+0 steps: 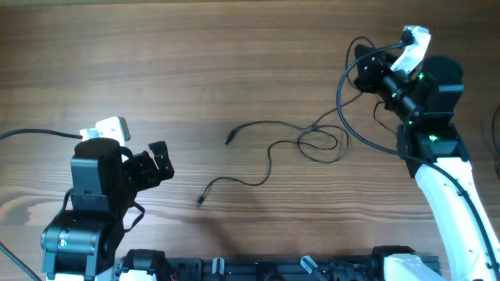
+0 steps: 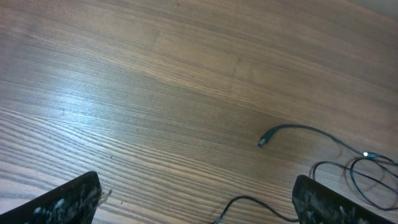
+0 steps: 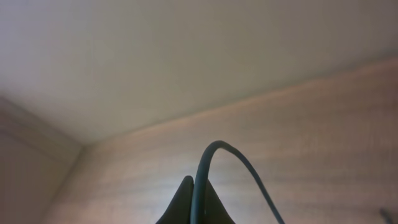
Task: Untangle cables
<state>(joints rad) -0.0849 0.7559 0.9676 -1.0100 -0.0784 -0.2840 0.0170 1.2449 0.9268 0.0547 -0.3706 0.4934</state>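
My right gripper next carries the cable to the right in the overhead view and lowers it to the tabletop there, away from the loops, and releases it.
Thin black cables (image 1: 269,156) lie in the middle of the wooden table (image 1: 195,70). One plug (image 1: 228,140) points left, another plug (image 1: 200,201) lies nearer the front, and the cords cross in small loops (image 1: 320,144) to the right. My right gripper (image 1: 364,69) is raised at the far right, shut on a black cable (image 3: 214,149) that arches over its tips (image 3: 196,194) and hangs down toward the loops. At the near left my left gripper (image 1: 162,162) is open and holds nothing. In the left wrist view a plug (image 2: 261,142) and loops (image 2: 367,174) lie ahead of the gripper (image 2: 196,208).
Thicker black wires run along both arms, one trailing off the left edge (image 1: 31,133). The arm bases and a black rail (image 1: 273,265) line the front edge of the table. A pale wall (image 3: 155,56) fills the background in the right wrist view.
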